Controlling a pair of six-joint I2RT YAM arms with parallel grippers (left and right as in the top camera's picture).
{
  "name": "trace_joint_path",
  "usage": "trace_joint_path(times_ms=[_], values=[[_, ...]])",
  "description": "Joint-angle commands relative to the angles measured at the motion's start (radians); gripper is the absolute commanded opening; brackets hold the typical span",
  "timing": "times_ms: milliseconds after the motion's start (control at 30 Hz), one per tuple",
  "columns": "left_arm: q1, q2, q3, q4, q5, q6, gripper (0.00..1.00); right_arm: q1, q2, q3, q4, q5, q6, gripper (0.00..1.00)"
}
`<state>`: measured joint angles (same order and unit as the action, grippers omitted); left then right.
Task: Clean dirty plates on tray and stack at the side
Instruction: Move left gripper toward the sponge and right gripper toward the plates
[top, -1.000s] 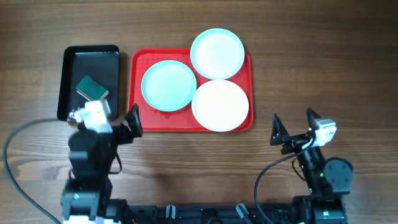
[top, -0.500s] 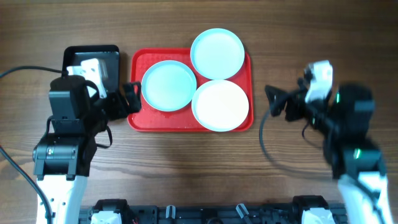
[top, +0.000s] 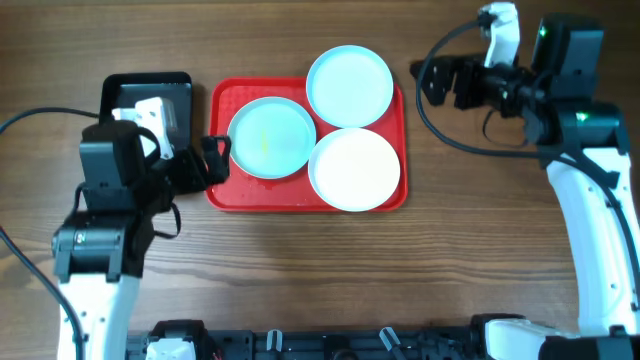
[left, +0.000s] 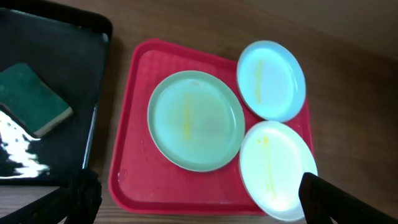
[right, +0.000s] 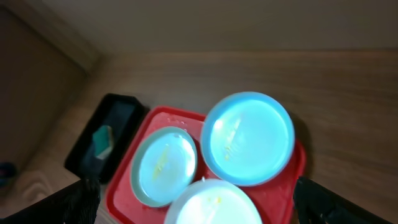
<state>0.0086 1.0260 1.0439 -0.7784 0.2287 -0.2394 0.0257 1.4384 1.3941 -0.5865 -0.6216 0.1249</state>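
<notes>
My right gripper should shift left in the overhead view and down onto the mint plate's rim (top: 314, 136) (right: 194, 174) beside the white plate, as yellow smears dirty the mint one.
Three pale plates lie on the red tray (top: 290, 196): a mint one (top: 271, 138) at left, one at the back (top: 349, 86) overhanging the rim, and a white one (top: 353, 168) at front right. Thin yellow smears mark each plate in the left wrist view (left: 196, 121) (left: 271, 79) (left: 277, 168). My left gripper (top: 218, 162) is open at the tray's left edge, beside the mint plate and holding nothing. To the right of the back plate, my right gripper (top: 428, 84) is open and empty, clear of the tray.
A black tray (top: 150, 90) stands left of the red one, partly under my left arm. A green sponge (left: 31, 99) lies in it. Bare wooden table (top: 320, 270) stretches in front of the trays and to the right.
Both arms have risen from the table's front edge. The right gripper swung up to the far right, level with the back plate. The left gripper edged closer to the tray's left rim.
</notes>
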Motion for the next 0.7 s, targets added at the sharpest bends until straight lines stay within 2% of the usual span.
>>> trace_joint_path(times_ms=[0,167,267,333,467,600,667], values=[[0.040,0.127,0.102,-0.003,-0.021,-0.085,0.96,0.065,0.050,0.055,0.013,-0.030,0.059,1.00],[0.047,0.314,0.347,-0.145,-0.084,-0.129,0.88,0.175,0.148,0.201,-0.119,0.148,0.058,0.99],[0.047,0.411,0.531,-0.285,-0.263,-0.202,0.87,0.243,0.221,0.342,-0.232,0.253,0.059,0.95],[0.047,0.447,0.604,-0.348,-0.321,-0.249,0.88,0.277,0.264,0.419,-0.294,0.317,0.059,0.93],[0.051,0.477,0.639,-0.406,-0.327,-0.296,0.87,0.350,0.347,0.495,-0.347,0.413,0.061,0.87],[0.071,0.511,0.638,-0.444,-0.382,-0.356,0.85,0.418,0.426,0.495,-0.345,0.457,0.088,0.70],[0.075,0.527,0.638,-0.459,-0.438,-0.385,0.85,0.448,0.464,0.495,-0.323,0.457,0.087,0.65]])
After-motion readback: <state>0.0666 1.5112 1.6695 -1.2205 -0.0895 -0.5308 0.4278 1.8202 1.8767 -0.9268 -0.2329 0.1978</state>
